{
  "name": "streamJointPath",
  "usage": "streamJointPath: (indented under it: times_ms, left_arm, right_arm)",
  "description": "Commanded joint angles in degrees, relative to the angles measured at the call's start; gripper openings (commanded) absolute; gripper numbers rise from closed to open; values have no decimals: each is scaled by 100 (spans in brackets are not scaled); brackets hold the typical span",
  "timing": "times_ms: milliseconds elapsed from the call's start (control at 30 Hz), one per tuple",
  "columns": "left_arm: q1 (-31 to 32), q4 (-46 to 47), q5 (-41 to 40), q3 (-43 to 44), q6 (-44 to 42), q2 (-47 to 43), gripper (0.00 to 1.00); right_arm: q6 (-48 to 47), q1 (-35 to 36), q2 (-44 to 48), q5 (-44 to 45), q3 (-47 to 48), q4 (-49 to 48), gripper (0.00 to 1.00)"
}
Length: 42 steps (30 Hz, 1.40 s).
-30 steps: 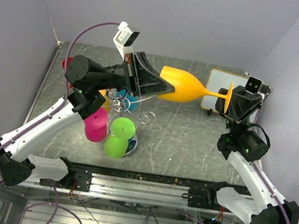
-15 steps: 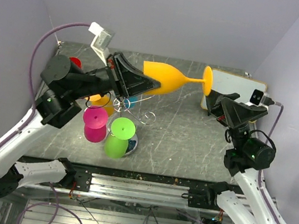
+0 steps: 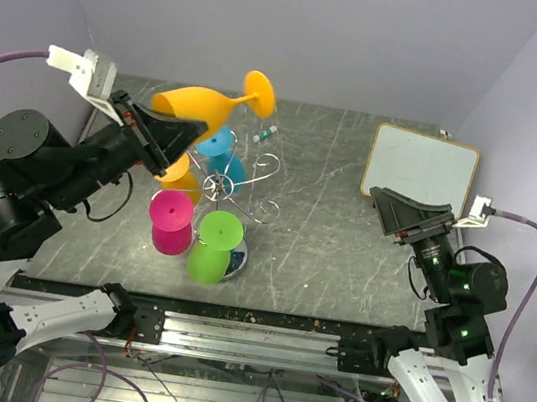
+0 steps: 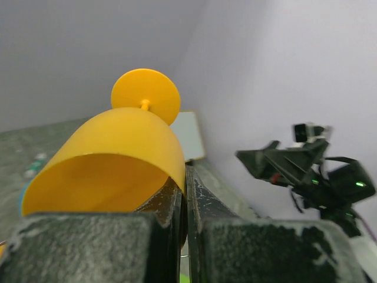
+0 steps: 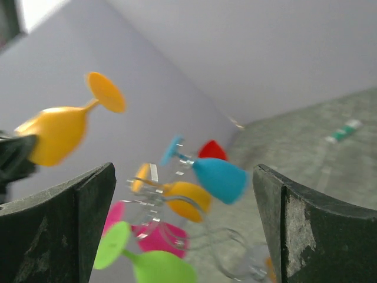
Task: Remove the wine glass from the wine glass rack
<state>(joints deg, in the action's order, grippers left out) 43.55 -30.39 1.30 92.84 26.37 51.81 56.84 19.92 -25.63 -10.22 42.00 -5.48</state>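
My left gripper turns downward next, lowers the glass upright onto the tabletop beside the red glass, then releases it, since the glass is still tipped on its side high above the table.
My left gripper (image 3: 180,130) is shut on the rim of an orange wine glass (image 3: 200,103), one finger inside the bowl and one outside. It holds the glass tilted in the air above the back left of the wine glass rack (image 3: 226,189). In the left wrist view the bowl (image 4: 112,153) fills the left part of the frame above the left gripper (image 4: 183,206). The chrome rack carries blue (image 3: 223,152), orange (image 3: 183,180), pink (image 3: 171,222) and green (image 3: 214,246) glasses. My right gripper (image 3: 393,212) stands open and empty at the right. It faces the rack (image 5: 154,200) and the held glass (image 5: 56,132).
A white board (image 3: 420,165) lies at the back right of the grey table (image 3: 330,261). A small green and white bit (image 3: 265,135) lies behind the rack. A red glass (image 5: 212,150) shows beyond the blue one (image 5: 218,177) in the right wrist view.
The right gripper has opened off the orange glass's foot and drawn back to the right. The left arm has swung the glass left over the rack.
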Motion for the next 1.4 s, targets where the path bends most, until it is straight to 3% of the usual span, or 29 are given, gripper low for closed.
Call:
streamJointPath:
  times_ms: [0, 167, 467, 600, 700, 800, 1133, 1367]
  left_arm:
    - [-22, -1121, -1698, 251, -567, -19, 7]
    - [-22, -1596, -2709, 526, -778, 232, 7]
    - [-38, -2075, -3961, 1297, -856, 1524, 7]
    - [-494, -2057, -3518, 1607, -926, 2155, 7]
    - [-1776, -1944, -2085, 1667, -914, 2453, 7]
    - [-2448, -1870, -1251, 1656, -898, 2752, 7]
    - [-3059, -1848, -993, 1447, -1311, 4143, 7]
    - [-3505, -1578, -668, 901, -1480, 4631, 7]
  right_arm:
    - [-1521, -19, 142, 664, 290, 1898, 100]
    - [-2070, -22, 316, 1215, 406, 2834, 100]
    - [-2107, -19, 543, 1401, 342, 3457, 100]
    - [-2069, -21, 556, 1511, 343, 3542, 100]
    - [-2079, -19, 540, 1573, 340, 3560, 99]
    - [-2104, -21, 511, 1618, 360, 3594, 99]
    - [-2034, -23, 283, 1620, 355, 3644, 99]
    - [-1939, -19, 148, 1549, 214, 3489, 99]
